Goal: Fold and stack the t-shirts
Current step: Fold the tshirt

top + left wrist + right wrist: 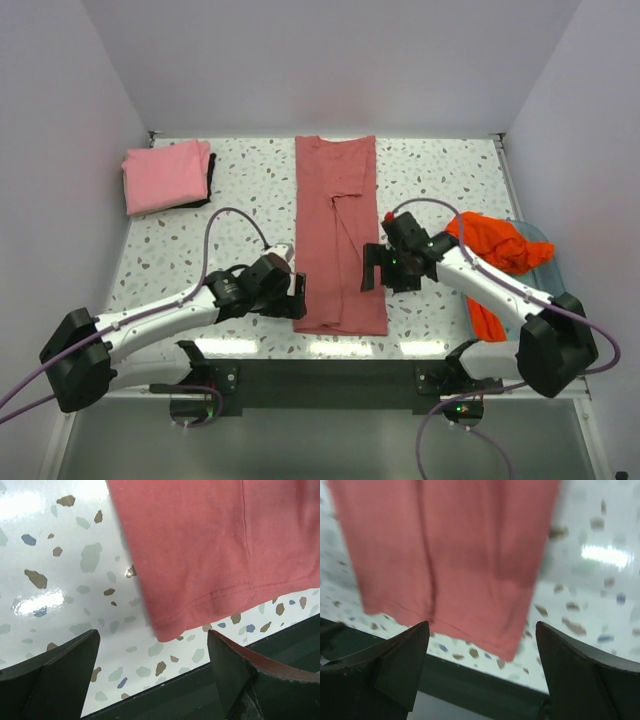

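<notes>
I will next move my left gripper down and back onto the rose-red t-shirt's near hem corner (298,327) (166,631), because it is below and back, between the open fingers.
The dusty rose-red t-shirt (338,230) lies flat as a long narrow strip down the middle of the table, sleeves folded in. Its near hem shows in the left wrist view (210,555) and the right wrist view (450,555). My left gripper (297,297) is open and empty by the shirt's near left corner. My right gripper (373,268) is open and empty, above the shirt's right edge. The lighter pink t-shirt (166,175) lies folded at the far left. The bright orange t-shirt (497,255) lies crumpled at the right.
A pale blue see-through tray (543,250) sits under the orange shirt at the table's right edge. A dark item (210,180) peeks from under the pink shirt. White walls enclose the table. A dark rail (200,685) runs along the near edge.
</notes>
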Tool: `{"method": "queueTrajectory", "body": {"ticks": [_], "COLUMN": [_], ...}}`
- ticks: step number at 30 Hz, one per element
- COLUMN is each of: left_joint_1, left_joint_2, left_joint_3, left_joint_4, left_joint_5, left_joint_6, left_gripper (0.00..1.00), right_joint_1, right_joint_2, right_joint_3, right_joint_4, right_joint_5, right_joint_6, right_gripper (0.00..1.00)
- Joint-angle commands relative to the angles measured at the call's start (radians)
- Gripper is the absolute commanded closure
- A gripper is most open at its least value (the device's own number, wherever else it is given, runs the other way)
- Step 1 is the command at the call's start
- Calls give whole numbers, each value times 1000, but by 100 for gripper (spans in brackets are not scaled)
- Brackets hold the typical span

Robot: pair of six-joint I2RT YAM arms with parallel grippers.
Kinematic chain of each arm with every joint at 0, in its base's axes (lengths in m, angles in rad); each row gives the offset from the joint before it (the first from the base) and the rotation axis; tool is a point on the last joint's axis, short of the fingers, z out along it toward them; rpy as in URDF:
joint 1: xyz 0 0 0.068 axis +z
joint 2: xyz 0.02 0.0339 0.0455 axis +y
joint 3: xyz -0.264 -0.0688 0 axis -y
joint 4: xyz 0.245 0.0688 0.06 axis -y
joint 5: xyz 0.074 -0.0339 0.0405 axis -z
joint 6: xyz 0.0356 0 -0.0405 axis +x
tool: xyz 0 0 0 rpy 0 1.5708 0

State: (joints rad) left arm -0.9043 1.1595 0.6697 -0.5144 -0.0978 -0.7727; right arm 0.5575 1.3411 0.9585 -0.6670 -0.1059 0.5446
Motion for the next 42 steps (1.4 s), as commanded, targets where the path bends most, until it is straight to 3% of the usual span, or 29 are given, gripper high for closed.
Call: {"method": "queueTrajectory", "body": {"ticks": [1,7,13,19,26,42], "left_joint_1": [4,4,2,2,2,-30], "left_joint_2": [-70,-90,-79,-158,-178,-166], "left_joint_3": [-44,-154,-203,-298,-329,-386], "left_joint_4": [23,149,218,327,341,421], "left_joint_5": [-20,3,-94,-187,-189,-80], "left_joint_6": [-79,-132,-152,-162,-131,-151], "left_gripper": [7,16,20,20,21,25], "right_joint_1": [50,108,119,143,147,193], "right_joint_2": [-124,-194,-281,-295,-346,-401], "right_joint_3": [-113,-230,-363,-473,-478,-572], "right_joint_4": [-29,-51,50,151,178,188], "right_joint_5": [58,143,184,229,233,189], "right_joint_6": [173,225,247,256,239,308], "right_gripper": [11,24,34,34,34,41]}}
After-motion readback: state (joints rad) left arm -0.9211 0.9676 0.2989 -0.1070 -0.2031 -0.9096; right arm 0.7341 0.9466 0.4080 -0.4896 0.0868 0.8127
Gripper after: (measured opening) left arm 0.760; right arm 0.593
